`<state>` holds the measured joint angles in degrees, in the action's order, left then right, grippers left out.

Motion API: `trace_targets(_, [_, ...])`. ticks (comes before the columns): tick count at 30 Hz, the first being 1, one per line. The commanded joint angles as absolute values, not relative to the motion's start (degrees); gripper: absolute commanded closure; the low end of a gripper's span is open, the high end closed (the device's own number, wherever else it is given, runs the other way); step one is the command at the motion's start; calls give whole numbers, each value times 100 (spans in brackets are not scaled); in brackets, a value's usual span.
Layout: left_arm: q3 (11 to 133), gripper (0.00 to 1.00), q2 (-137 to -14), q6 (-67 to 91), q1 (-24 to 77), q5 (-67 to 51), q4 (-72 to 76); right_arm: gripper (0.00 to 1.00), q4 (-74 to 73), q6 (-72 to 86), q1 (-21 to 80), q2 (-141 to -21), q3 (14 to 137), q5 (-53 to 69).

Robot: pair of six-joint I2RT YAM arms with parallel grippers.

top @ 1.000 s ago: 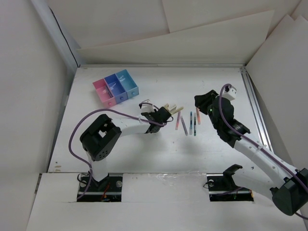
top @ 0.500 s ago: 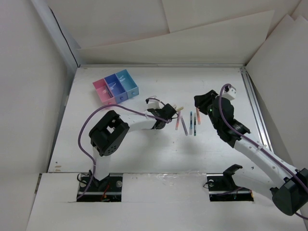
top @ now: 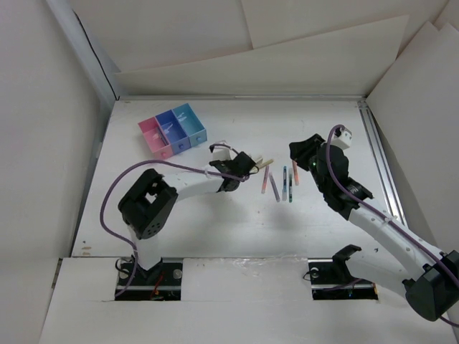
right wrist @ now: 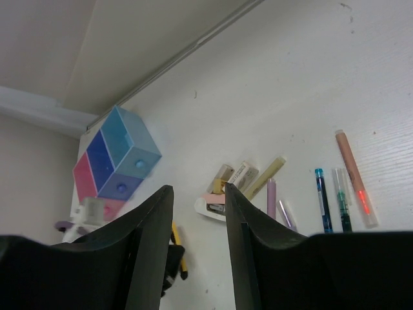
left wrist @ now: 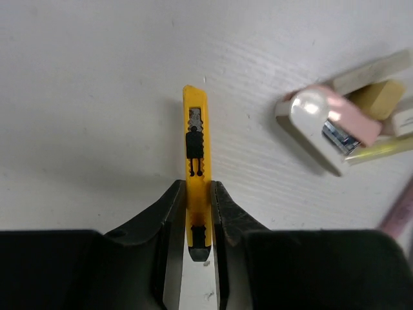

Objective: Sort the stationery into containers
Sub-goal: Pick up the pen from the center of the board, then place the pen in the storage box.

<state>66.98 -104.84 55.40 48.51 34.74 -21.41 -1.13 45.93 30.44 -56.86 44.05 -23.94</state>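
Observation:
The left gripper lifts the yellow utility knife (left wrist: 194,139) outward toward the storage box next, then lets go of it over the open pink container.
My left gripper (left wrist: 195,187) is shut on the short yellow-black stick (left wrist: 194,139), held low at the white table; in the top view the gripper (top: 242,166) is just left of the eraser cluster. A pink-white stapler (left wrist: 329,123) and a tan eraser block (left wrist: 381,97) lie right of it. My right gripper (right wrist: 197,190) is open and empty, raised above the pens (top: 284,183). The right wrist view shows the stick (right wrist: 176,245), a blue pen (right wrist: 322,200), a dark green pen (right wrist: 342,200), a pink pen (right wrist: 353,177) and a purple pen (right wrist: 271,196). The containers (top: 172,127), pink, dark blue and light blue, stand at the back left.
White walls close in the table on the left, back and right. A metal rail (top: 380,165) runs along the right edge. A tan pen (right wrist: 264,177) lies beside the erasers (right wrist: 240,174). The arm bases sit at the near edge.
The left arm's elbow swung right and back again; its gripper edged slightly toward the back with the stick in it. The right arm has not moved.

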Motion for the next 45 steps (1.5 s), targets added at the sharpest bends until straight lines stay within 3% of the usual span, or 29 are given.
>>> trace_targets(1, [6575,92,-9372,5555,4431,3420,-1891,56,-18,4614,3015,-5590,4403,-2355])
trace_targets(9, [7090,88,-8815,5037,2445,2804,-1125,56,-18,4614,3015,-5651,4403,-2294])
trace_targets(16, [7935,88,-9605,4772,995,2180,-1178,56,-18,4614,3015,-5704,4403,-2294])
trace_targets(31, [8517,88,-10758,3701,431,2522,-1644,56,35,4614,3067,-5704,4403,-2189])
trace_targets(42, [8754,60,-11048,3445,431,2847,-1775,56,35,4562,3067,-5704,4403,-2188])
trace_targets(45, [8754,56,-10776,3524,579,2917,-1775,56,35,4562,3067,-5704,4456,-2188])
